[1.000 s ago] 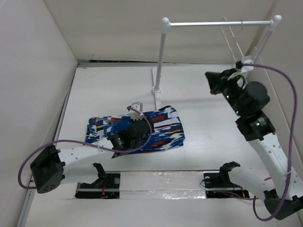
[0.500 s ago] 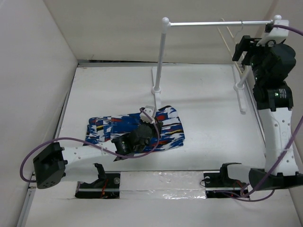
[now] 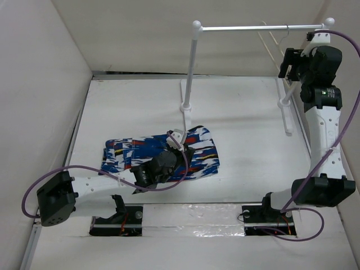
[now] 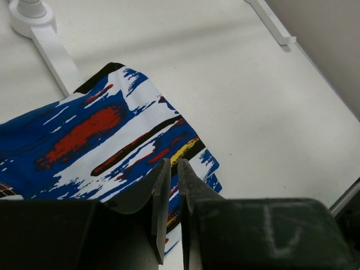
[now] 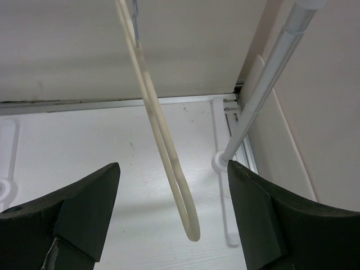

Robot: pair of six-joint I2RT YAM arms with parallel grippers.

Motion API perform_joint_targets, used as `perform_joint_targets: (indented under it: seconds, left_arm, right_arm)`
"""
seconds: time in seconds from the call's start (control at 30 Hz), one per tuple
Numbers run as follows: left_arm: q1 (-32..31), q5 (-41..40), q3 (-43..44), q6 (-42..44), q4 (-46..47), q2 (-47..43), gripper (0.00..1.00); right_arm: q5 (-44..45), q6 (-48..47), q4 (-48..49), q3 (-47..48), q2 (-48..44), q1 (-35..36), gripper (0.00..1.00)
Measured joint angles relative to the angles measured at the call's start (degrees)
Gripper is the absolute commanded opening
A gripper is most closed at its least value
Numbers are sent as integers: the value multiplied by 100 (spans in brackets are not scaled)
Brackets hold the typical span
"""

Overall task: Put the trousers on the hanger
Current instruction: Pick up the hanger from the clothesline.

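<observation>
My right gripper shifts slightly left in the top view next, then closes on the hanger's lower corner [image 3: 287,81] [image 5: 189,220], since its fingers are already on either side of the corner.
The trousers [image 3: 121,153] lie folded flat on the table at centre left, blue with white, red and black streaks; the left wrist view shows their right end [image 4: 95,135]. My left gripper [image 3: 185,151] [image 4: 173,163] hangs just above that right end, its jaws parted by a narrow slit with nothing between them. The hanger [image 3: 274,48] hangs from the right end of the rail, thin and cream. My right gripper [image 3: 287,62] [image 5: 173,166] is raised beside it and stands wide open, the hanger's lower corner [image 5: 169,152] hanging between the fingers without touching them.
The white rail stand has a metal crossbar [image 3: 253,27], a left post [image 3: 190,73] with a foot just behind the trousers, and a right post [image 5: 264,84] close to my right gripper. White walls enclose the table on three sides.
My right arm rose and swung up to the hanger, and its jaws opened wide. My left gripper slid right over the trousers and its jaws parted slightly.
</observation>
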Motion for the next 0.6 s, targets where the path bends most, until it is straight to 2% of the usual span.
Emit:
perform_joint_targets:
  seconds: [0.03,0.13,0.23,0.43,0.5,0.6]
  left_arm:
    - [0,39,0,-2,22,-9,9]
    - [0,120,0,-2,28,-39,9]
    - [0,188,-11,-2,22,-118,9]
    - [0,219,-85,-2,68,-422,9]
    - [0,221,-85,-2,72,-435,9]
    - [0,219,-87,-4,74,-435,9]
  right_arm:
    - [-74,9,4,-4,22,-4,78]
    - [-341,68,31,-70,74,-15,55]
    - [-501,192,160,-356,42,-31,42]
    - [-612,352,203,-673,55,-35,37]
    - [-667,369,243,-695,52,-35,33]
    - [-730,402,363,-796,37,-35,16]
